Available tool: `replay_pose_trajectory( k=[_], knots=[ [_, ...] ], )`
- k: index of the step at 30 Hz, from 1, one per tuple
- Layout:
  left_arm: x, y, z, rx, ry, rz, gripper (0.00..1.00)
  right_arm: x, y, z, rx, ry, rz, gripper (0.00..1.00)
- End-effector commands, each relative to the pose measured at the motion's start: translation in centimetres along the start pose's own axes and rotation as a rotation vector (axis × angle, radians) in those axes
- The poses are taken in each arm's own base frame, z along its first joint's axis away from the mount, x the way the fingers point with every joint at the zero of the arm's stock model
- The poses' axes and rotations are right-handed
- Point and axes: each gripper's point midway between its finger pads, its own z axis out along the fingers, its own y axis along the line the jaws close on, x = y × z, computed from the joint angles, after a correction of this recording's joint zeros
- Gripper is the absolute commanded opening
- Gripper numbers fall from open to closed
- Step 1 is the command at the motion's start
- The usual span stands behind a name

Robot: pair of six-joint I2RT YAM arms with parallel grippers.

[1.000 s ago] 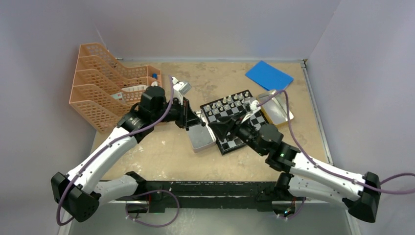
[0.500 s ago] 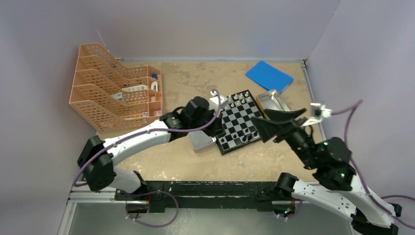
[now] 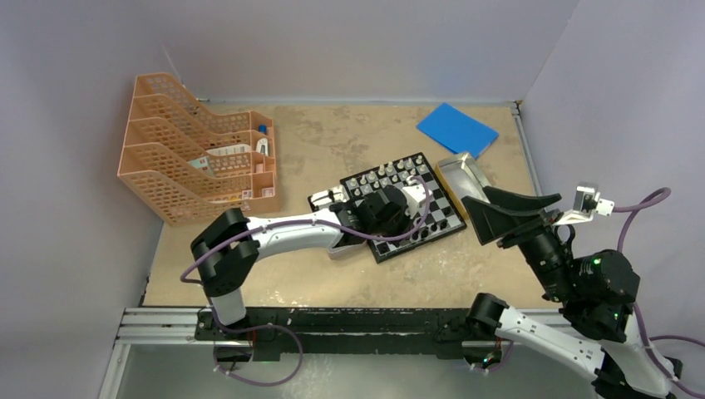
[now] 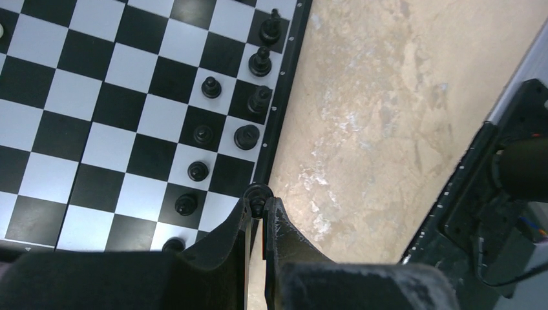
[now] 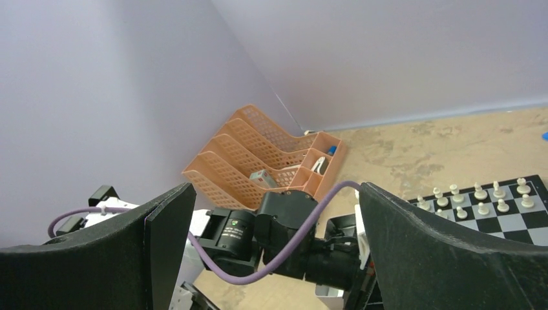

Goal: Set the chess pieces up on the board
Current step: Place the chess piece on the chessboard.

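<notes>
The border row is unfilled at the bare dark square [image 4: 231,174] beside its nearest piece. I will move my left gripper down onto that square next and let go of the black piece.
The board [image 3: 438,214] lies mid-table, with white chess pieces [image 3: 391,170] along its far edge. In the left wrist view, several black chess pieces [image 4: 210,87] stand in two rows by the board's [image 4: 116,84] right border. My left gripper [image 4: 260,210] is shut on one small black piece [image 4: 258,194], held just over that border. The left arm's wrist [image 3: 384,208] reaches across the board's near half. My right gripper [image 3: 475,220] hangs wide open and empty, off to the right of the board. From the right wrist view the white pieces [image 5: 478,197] show at right.
An orange mesh rack [image 3: 191,158] stands at the back left. A blue pad [image 3: 456,129] lies at the back right. One silver tin [image 3: 465,176] sits against the board's right side, another [image 3: 337,247] under the left arm. The black rail [image 4: 478,194] runs along the near edge.
The left arm swung right from the near tin to over the board, still shut. The right arm pulled back off the board to the right and opened wide.
</notes>
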Motion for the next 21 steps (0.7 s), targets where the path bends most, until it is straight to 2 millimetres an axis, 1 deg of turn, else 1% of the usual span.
replay_pose_trajectory(
  k=[1, 10, 14, 21],
  knots=[
    [-2.7, 0.5, 0.8, -0.037, -0.086, 0.033, 0.00, -1.7, 0.2, -0.6, -0.007, -0.040, 0.014, 0.99],
    [-0.7, 0.8, 2.5, -0.041, -0.035, 0.041, 0.00, -1.1, 0.3, -0.4, -0.013, -0.030, 0.011, 0.99],
    [-0.2, 0.5, 3.1, -0.022, -0.021, 0.040, 0.00, -0.8, 0.3, -0.2, -0.016, -0.028, 0.010, 0.99],
    [0.6, 0.7, 3.8, -0.028, 0.000, 0.040, 0.00, 0.0, 0.4, 0.3, -0.020, -0.010, 0.006, 0.99]
  ],
)
